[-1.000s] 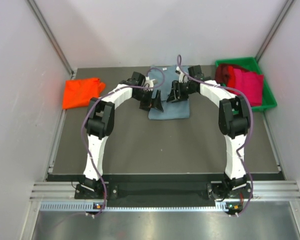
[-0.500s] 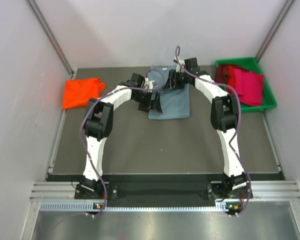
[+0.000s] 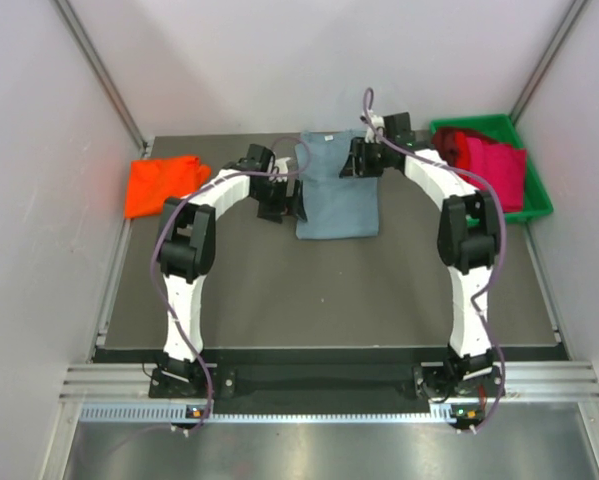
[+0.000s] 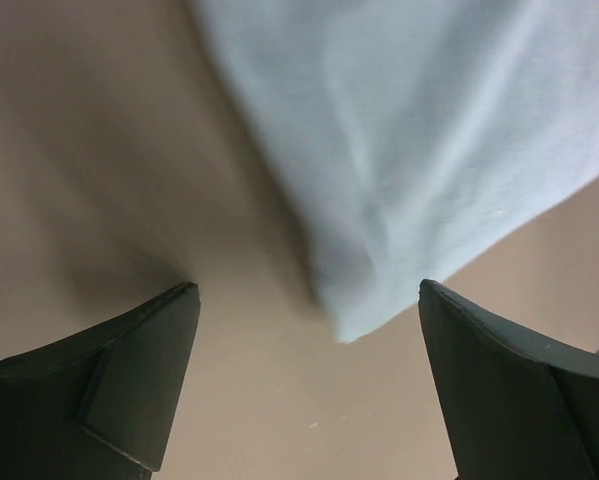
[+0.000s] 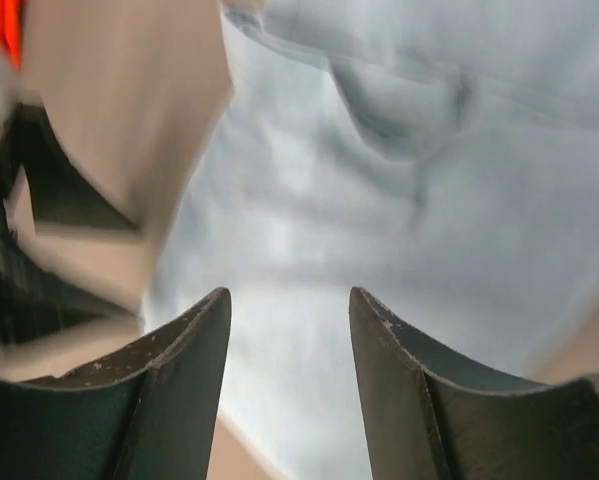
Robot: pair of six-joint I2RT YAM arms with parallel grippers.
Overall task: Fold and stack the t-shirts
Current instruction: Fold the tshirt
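The slate t-shirt's near corner (image 3: 301, 234) (image 4: 353, 318) lies just back of my left gripper, and the corner's tip already points between the gripper's fingers. My left gripper will ease back next and close on it.
A slate blue-grey t-shirt (image 3: 337, 190) lies folded into a rectangle at the back middle of the table. My left gripper (image 3: 282, 203) hovers at its left edge, jaws wide open. In the left wrist view a corner of that shirt (image 4: 419, 140) shows ahead of the gripper (image 4: 307, 288), ungripped. My right gripper (image 3: 363, 160) sits over the shirt's back right part, partly open. The right wrist view shows cloth (image 5: 399, 200) below the gripper (image 5: 289, 292), none of it pinched. An orange-red t-shirt (image 3: 162, 184) lies folded at the left. Crimson and magenta t-shirts (image 3: 487, 162) fill the bin.
The green plastic bin (image 3: 541, 203) stands at the back right corner. White walls enclose the dark table (image 3: 329, 290) on three sides. Both arms arch over the table from their bases at the near edge.
The left gripper has drawn off the blue-grey shirt, sliding left to its edge; the right one moved slightly back and right and is still over the shirt. The shirt's folded face now shows partly uncovered.
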